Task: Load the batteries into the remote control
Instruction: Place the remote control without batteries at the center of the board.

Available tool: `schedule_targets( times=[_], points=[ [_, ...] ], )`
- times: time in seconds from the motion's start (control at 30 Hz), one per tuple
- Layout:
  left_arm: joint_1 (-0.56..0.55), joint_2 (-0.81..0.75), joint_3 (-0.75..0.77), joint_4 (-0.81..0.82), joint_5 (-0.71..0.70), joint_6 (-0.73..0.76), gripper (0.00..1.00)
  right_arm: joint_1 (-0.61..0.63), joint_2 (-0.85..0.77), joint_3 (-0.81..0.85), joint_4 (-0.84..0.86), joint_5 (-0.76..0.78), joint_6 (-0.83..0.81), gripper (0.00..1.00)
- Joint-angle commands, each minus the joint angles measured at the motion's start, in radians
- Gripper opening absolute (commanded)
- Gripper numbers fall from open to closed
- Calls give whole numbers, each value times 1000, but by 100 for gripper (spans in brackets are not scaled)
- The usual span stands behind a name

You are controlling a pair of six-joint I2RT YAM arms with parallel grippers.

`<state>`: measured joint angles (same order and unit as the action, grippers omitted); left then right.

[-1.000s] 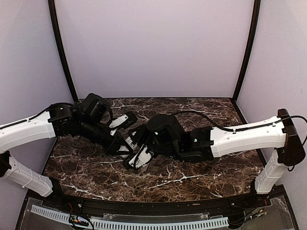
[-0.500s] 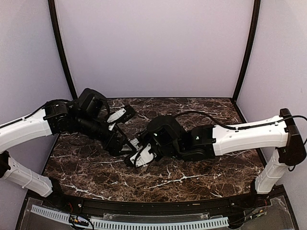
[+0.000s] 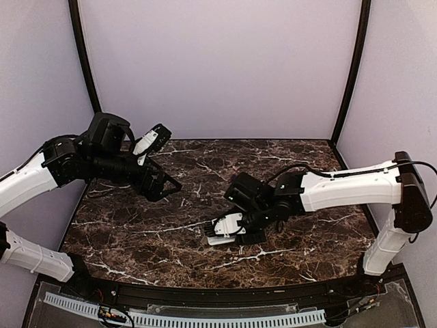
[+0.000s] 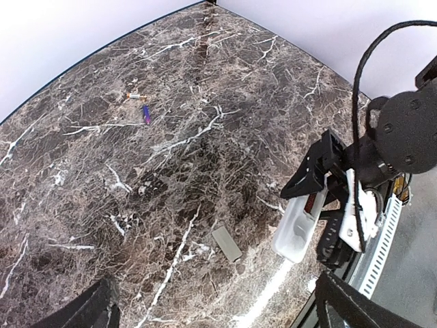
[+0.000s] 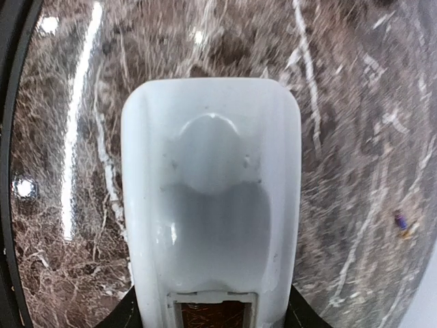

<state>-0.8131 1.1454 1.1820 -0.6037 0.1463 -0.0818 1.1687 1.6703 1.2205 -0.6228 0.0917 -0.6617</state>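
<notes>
My right gripper holds the remote control above the marble, open slot up; I should lower it back onto bare marble nearer the base next.
My right gripper (image 3: 235, 229) is shut on the white remote control (image 3: 224, 231), holding it low over the table's middle, back side up. In the right wrist view the remote control (image 5: 212, 198) fills the frame, and its slot (image 5: 213, 316) at the bottom edge looks reddish-brown inside. My left gripper (image 3: 162, 182) hangs open and empty at the left, well away from the remote control (image 4: 299, 229). Its fingertips (image 4: 89, 311) show at the bottom corners of the left wrist view. One purple battery (image 4: 145, 113) lies far off on the marble, with a gold-tipped piece (image 4: 134, 97) close beside it. That battery (image 5: 401, 221) also shows at the right wrist view's edge.
A small flat grey cover piece (image 4: 226, 244) lies on the marble just left of the held remote. The brown marble table (image 3: 300, 164) is enclosed by lilac walls behind and at both sides. A white slotted strip (image 3: 205, 318) runs along the near edge.
My left gripper opened and drew back up and to the left, away from the remote. The right gripper carried the remote a little right and lower towards the table.
</notes>
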Motion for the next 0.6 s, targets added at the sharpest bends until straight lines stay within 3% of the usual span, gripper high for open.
schedule_targets(
  times=[0.0,0.3,0.4,0.47,0.57],
  points=[
    [6,-12,-22,-2,-43,-2,99,-40,72,-78,-35,-87,168,14],
    [9,-6,-26,-7,-51,0,99,-66,153,-90,-12,-140,177,22],
    [9,-8,-23,-10,-52,-1,99,-72,172,-87,-30,-145,177,34],
    [9,-11,-21,-10,-55,0,99,-75,197,-74,-57,-137,188,48],
    [9,-11,-18,-7,-55,3,99,-76,230,-52,-90,-133,195,54]
  ],
)
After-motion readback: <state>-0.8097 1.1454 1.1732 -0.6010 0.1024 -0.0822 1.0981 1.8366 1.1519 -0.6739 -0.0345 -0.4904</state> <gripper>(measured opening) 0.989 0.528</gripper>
